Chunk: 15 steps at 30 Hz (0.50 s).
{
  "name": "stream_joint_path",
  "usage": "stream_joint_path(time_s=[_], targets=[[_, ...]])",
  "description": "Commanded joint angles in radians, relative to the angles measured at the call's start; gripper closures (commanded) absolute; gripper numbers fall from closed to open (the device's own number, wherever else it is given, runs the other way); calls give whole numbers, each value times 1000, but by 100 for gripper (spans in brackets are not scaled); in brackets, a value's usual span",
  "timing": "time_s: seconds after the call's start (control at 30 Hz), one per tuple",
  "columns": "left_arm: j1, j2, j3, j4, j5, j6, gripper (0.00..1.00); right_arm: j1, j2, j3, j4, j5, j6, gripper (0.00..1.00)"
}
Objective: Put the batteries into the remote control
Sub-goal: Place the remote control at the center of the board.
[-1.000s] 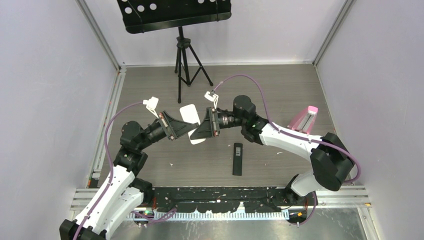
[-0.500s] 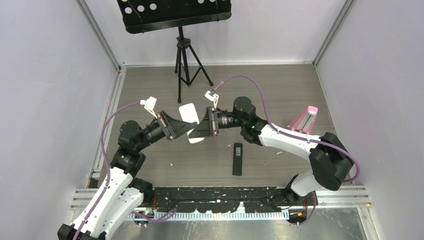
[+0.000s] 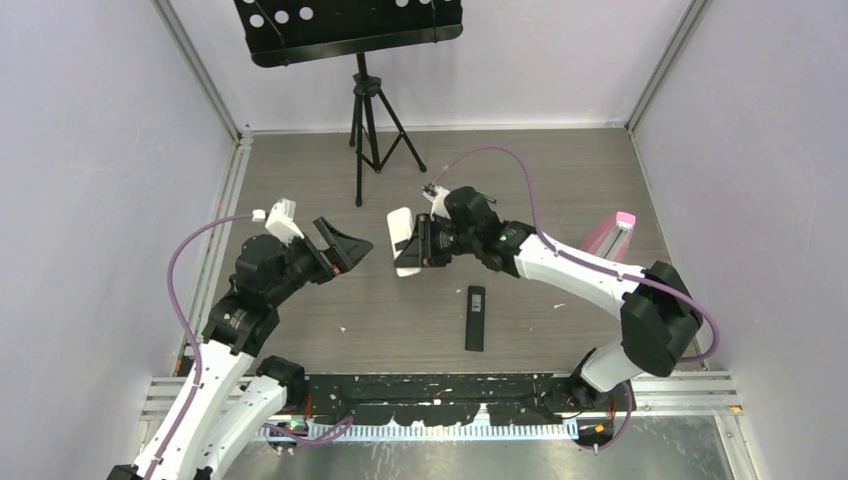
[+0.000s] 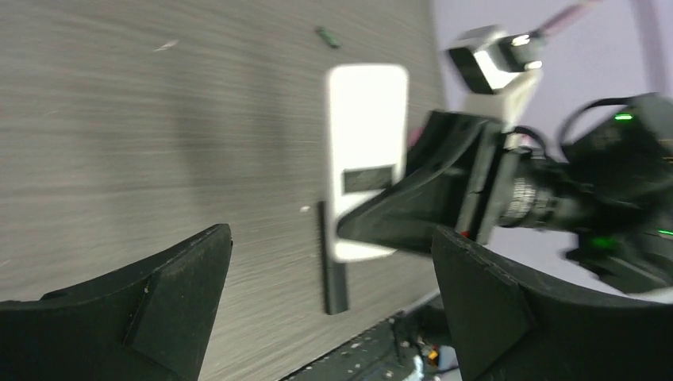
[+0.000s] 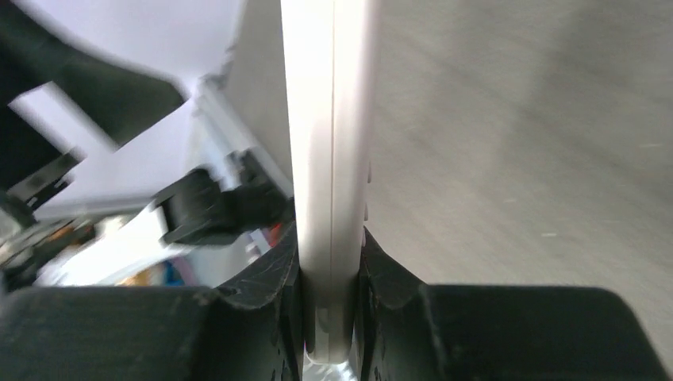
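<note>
My right gripper turns to point down next and lowers the white remote control (image 3: 402, 238) onto the tabletop beneath to release it, since that part is clear.
My right gripper (image 3: 412, 243) is shut on one end of a white remote control (image 3: 402, 238) and holds it above the table. In the right wrist view the white remote control (image 5: 329, 119) runs edge-on, clamped between the jaws of the right gripper (image 5: 329, 278). My left gripper (image 3: 345, 246) stands wide open just left of it, holding nothing. In the left wrist view the left gripper (image 4: 331, 234) faces the white remote control (image 4: 367, 127). A tiny green piece (image 4: 326, 36) lies on the table, too blurred to name. No batteries show clearly.
A black remote (image 3: 475, 318) lies on the table in front of the right arm, also the black remote (image 4: 333, 266) in the left wrist view. A pink box (image 3: 607, 238) sits at the right. A tripod stand (image 3: 365, 120) rises at the back.
The left gripper let go of the white remote, opened wide and drew back to the left. The right gripper kept the remote and swung it slightly right and more upright.
</note>
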Motion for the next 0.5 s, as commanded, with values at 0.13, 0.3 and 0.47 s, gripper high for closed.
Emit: stream_joint_path(time_s=[0.13, 0.3, 0.47], targets=[[-2, -35, 65, -287, -244, 85, 0, 45, 324, 480, -670, 857, -357, 100], [-2, -52, 67, -310, -244, 91, 0, 59, 565, 683, -829, 1158, -424, 100], [-2, -56, 57, -315, -222, 93, 0, 68, 695, 792, -882, 1341, -487, 100]])
